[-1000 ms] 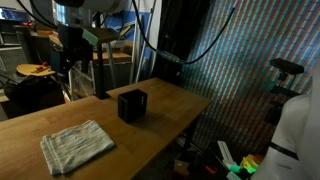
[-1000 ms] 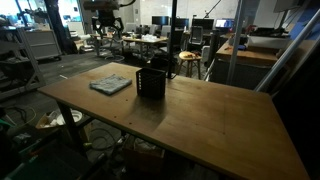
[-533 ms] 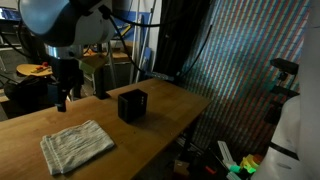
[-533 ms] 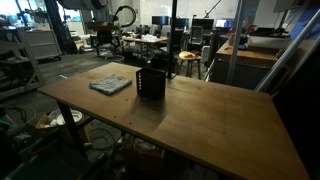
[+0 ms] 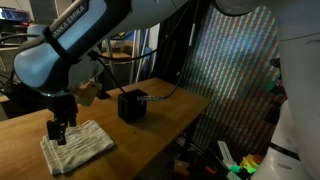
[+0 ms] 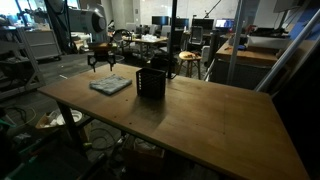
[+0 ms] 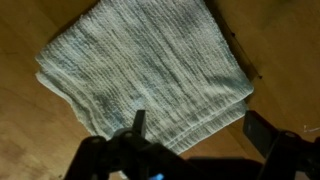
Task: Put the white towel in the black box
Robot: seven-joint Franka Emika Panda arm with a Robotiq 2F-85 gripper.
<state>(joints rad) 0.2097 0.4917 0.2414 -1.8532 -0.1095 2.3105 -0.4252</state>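
I need to lower my gripper next onto the layered edge of the white towel [image 5: 82, 146] [image 7: 197, 122] and close on it. That edge is below my gripper, between its open fingers.
The white towel [image 5: 82, 146] lies folded flat on the wooden table [image 5: 150, 125]; it also shows in an exterior view [image 6: 110, 84] and fills the wrist view [image 7: 145, 65]. The black box [image 5: 132, 104] stands upright and open-topped to the towel's side, also seen in an exterior view [image 6: 151, 82]. My gripper [image 5: 57, 130] hangs just above the towel's left part, fingers pointing down, also visible in an exterior view [image 6: 102, 64]. In the wrist view the gripper [image 7: 198, 130] is open and empty, its fingers straddling the towel's edge.
The table's edges [image 6: 60, 110] drop off to the floor on all sides. Desks, chairs and lab clutter [image 6: 190, 45] stand behind. A dark curtain-like panel [image 5: 225, 70] rises past the table's far end.
The arm has come down from high above the table to just above the towel. The towel and box have not moved.
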